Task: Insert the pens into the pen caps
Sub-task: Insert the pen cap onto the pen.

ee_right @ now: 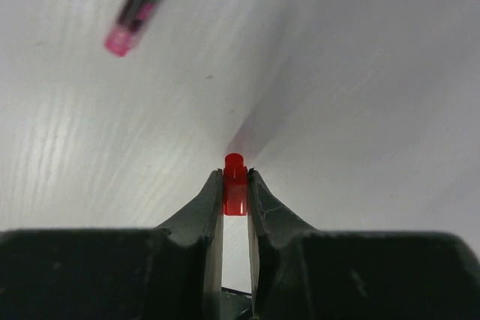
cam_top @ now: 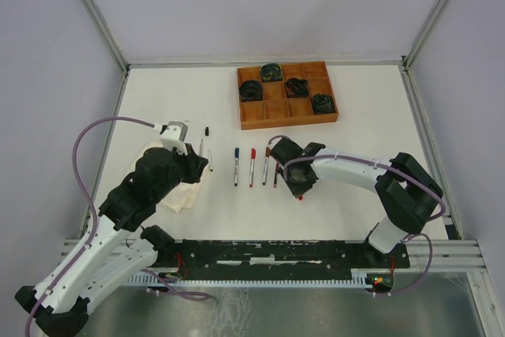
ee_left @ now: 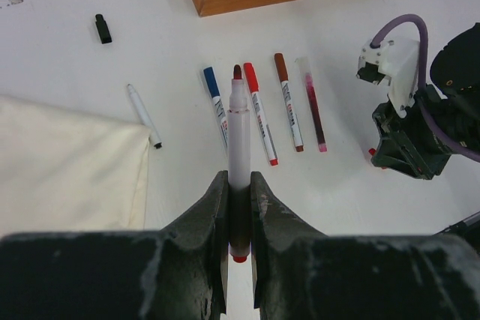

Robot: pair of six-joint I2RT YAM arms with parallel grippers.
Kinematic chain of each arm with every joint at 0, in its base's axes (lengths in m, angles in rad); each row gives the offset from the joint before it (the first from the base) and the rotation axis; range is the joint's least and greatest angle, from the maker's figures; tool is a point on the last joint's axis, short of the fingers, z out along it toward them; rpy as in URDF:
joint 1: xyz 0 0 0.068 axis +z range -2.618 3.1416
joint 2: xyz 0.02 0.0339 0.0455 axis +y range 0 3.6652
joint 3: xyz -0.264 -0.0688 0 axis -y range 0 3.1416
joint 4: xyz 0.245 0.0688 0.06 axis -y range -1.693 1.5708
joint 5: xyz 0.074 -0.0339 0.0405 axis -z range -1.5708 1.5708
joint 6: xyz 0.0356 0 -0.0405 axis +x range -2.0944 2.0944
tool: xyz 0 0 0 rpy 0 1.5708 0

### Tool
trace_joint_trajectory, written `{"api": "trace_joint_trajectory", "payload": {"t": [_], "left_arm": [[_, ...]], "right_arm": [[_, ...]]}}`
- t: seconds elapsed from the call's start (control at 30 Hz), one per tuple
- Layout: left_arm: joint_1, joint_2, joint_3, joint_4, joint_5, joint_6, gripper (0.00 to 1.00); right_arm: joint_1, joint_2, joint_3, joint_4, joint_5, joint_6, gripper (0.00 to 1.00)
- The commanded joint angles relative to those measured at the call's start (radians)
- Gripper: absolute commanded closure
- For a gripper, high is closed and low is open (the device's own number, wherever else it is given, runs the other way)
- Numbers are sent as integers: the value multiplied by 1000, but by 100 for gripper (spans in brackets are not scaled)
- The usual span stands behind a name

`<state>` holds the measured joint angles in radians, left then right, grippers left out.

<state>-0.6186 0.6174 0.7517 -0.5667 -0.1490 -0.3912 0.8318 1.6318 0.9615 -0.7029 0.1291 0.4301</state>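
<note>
My right gripper turns next, shifts the red pen cap [ee_right: 235, 185] low toward the pens and opens.
My left gripper [ee_left: 239, 185] is shut on a white-barrelled pen [ee_left: 239, 140], whose bare dark-red tip points away over the table. On the table ahead of it lie a blue-capped pen [ee_left: 217, 106], a red-capped pen [ee_left: 259, 114], a brown-capped pen [ee_left: 288, 103] and a clear-capped pen with a pink end [ee_left: 311, 103]. A short white pen [ee_left: 142, 115] lies further left, and a black pen cap [ee_left: 103, 28] sits beyond it. My right gripper [ee_right: 235, 177] is down at the tabletop, shut on a red pen cap [ee_right: 235, 185]. From above, that cap [cam_top: 301, 197] lies just right of the row of pens.
A folded cream cloth [ee_left: 67, 162] lies under my left arm. A wooden compartment tray [cam_top: 288, 122] with dark coiled cable bundles stands at the back. The two grippers [cam_top: 197, 165] [cam_top: 300, 191] flank the pens, with white table around them.
</note>
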Motion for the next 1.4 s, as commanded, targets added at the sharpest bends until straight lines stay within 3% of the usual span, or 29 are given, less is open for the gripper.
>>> {"api": "trace_joint_trajectory", "payload": {"t": [0.0,0.13,0.3,0.67,1.0,1.23,1.37], "left_arm": [[0,-42,6,37,-53,-16,97],[-1,-73,3,31,-89,-25,97],[0,-74,4,30,-98,-27,97],[0,-72,3,28,-101,-28,97],[0,-61,5,28,-96,-28,97],[0,-63,3,29,-98,-27,97],[0,-61,3,29,-96,-29,97]], "right_arm": [[48,-33,95,-23,-95,-269,81],[92,-20,122,-47,-189,-449,79],[133,38,172,-91,-135,-578,79],[191,152,203,-89,-106,-659,71],[196,66,185,-53,-105,-599,59],[196,-98,128,19,34,-308,52],[197,-188,49,57,42,-157,41]]}}
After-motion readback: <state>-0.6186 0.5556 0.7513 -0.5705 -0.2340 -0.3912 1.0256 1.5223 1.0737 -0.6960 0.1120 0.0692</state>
